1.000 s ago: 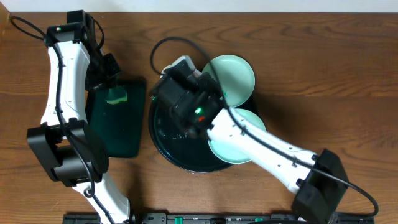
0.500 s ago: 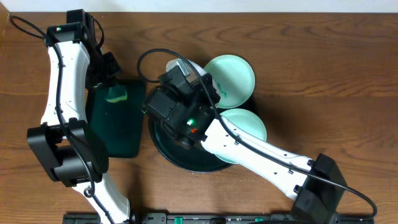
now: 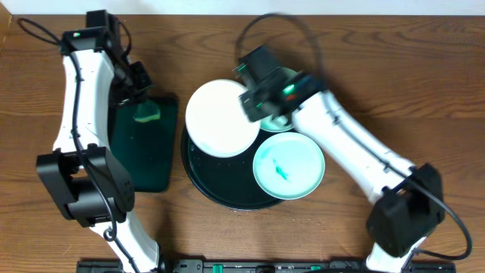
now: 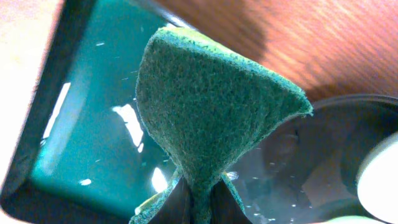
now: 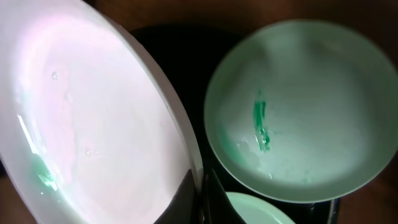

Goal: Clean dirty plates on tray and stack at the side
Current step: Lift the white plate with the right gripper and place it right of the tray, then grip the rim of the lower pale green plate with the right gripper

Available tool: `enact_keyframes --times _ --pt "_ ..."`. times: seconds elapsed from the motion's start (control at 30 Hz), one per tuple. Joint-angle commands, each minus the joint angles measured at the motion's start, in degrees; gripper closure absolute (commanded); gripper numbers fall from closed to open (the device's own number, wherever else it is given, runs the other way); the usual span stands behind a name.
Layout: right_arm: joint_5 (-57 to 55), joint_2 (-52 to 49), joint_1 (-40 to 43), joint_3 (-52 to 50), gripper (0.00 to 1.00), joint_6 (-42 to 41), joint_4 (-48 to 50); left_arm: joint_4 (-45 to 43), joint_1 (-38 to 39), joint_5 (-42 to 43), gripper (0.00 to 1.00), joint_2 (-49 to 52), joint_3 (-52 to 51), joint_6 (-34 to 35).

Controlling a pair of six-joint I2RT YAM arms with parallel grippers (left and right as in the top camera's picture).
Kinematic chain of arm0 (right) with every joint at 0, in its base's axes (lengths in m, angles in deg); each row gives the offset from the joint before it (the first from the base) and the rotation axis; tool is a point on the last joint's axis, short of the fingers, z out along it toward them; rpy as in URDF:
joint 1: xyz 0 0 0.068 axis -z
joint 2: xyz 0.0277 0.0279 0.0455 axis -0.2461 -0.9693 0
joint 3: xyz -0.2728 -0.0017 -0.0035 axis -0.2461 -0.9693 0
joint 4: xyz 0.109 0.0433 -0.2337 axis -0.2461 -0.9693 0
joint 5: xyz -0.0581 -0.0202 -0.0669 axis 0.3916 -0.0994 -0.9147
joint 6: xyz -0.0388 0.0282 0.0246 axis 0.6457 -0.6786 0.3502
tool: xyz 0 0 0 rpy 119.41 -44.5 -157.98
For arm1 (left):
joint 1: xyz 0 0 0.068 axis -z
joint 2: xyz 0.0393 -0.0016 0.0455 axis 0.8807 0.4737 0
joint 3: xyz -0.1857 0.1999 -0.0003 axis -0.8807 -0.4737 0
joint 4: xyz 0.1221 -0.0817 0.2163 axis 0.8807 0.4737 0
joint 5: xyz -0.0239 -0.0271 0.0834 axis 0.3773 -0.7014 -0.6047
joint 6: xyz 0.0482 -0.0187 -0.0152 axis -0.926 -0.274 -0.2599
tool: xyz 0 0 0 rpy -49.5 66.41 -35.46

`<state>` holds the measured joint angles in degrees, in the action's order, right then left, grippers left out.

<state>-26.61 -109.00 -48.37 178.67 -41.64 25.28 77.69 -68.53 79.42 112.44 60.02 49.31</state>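
I will next carry the white plate with my right gripper past the turquoise plates, to the right in the overhead view, then down, since bare table lies beside the black tray [image 3: 208, 186].
My right gripper [image 3: 256, 102] is shut on the rim of the white plate [image 3: 220, 117] and holds it over the left part of the round black tray [image 3: 208, 186]. In the right wrist view the white plate [image 5: 93, 118] fills the left, with a faint green smear, pinched by the right gripper [image 5: 200, 186]. A turquoise plate [image 3: 288, 165] with a green smear lies on the tray; it also shows in the right wrist view [image 5: 298, 112]. A second turquoise plate [image 3: 299, 76] is mostly hidden under the arm. My left gripper [image 4: 200, 202] is shut on a green sponge [image 4: 211, 106].
A rectangular dark-green tray [image 3: 144, 155] lies left of the black tray, with the sponge [image 3: 144, 114] held above its far end. It also shows in the left wrist view [image 4: 81, 112]. Bare wooden table [image 3: 394, 68] lies to the right.
The right arm has swung from over the tray's left side toward its middle, lowering the white plate and tipping it flatter into full view. The left arm has barely moved.
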Motion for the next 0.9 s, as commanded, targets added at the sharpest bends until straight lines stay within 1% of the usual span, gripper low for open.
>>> enact_keyframes --times 0.0,0.03,0.07,0.13,0.17,0.2,0.27,0.37,0.43,0.57,0.63,0.73,0.8,0.83,0.87 --pt "19.89 1.79 10.69 1.53 0.99 -3.34 -2.51 -0.81 3.76 1.22 0.93 -2.14 -0.13 -0.72" --pt "20.5 2.01 12.48 1.53 0.99 -3.37 -3.28 -1.09 4.37 1.2 0.93 -2.14 -0.13 -0.72" --pt "20.92 2.93 16.92 1.53 0.99 -3.34 -5.62 -1.55 5.49 1.2 0.93 -2.14 -0.13 -0.28" --pt "18.29 4.33 22.58 1.53 0.99 -3.32 -9.18 -2.19 6.86 1.2 0.93 -2.14 -0.13 0.7" --pt "12.72 5.64 27.47 1.53 0.99 -3.32 -13.11 -3.06 8.39 1.2 0.93 -2.14 -0.13 0.79" --pt "8.9 6.21 30.1 1.53 0.99 -3.34 -15.34 -3.54 9.11 1.18 0.93 -2.14 -0.13 0.79" --pt "3.52 6.47 34.38 1.44 0.99 -3.32 -18.56 -4.55 10.29 1.18 0.93 -2.14 -0.13 0.79" --pt "2.05 6.34 39.47 -0.87 0.99 -3.04 -19.19 -5.84 11.54 1.18 0.93 -2.14 -0.13 0.79" --pt "2.08 6.34 42.88 -5.86 0.99 -2.36 -15.87 -6.23 12.04 1.2 0.93 -2.14 -0.13 0.79" --pt "0.31 6.34 46.1 -16.98 0.99 1.25 -6.47 -6.23 13.11 1.18 0.92 -2.12 -0.13 0.81" --pt "-0.52 6.34 46.64 -20.26 0.99 1.31 -3.06 -6.25 13.53 1.18 0.93 -2.12 -0.13 0.79" --pt "-0.48 6.34 47.74 -25.66 0.99 3.1 4.94 -6.45 13.77 1.16 0.93 -2.12 -0.13 0.76" --pt "0.15 6.23 48.17 -27.63 0.97 4.96 7.76 -6.47 13.75 1.14 0.93 -2.12 -0.13 0.79" --pt "0.11 6.12 48.19 -28.37 0.96 5.18 8.48 -6.47 13.75 1.14 0.93 -2.12 -0.13 0.76" --pt "-0.04 5.84 48.17 -29.09 0.85 5.31 9.03 -6.47 13.75 0.94 0.93 -2.12 -0.13 0.76"
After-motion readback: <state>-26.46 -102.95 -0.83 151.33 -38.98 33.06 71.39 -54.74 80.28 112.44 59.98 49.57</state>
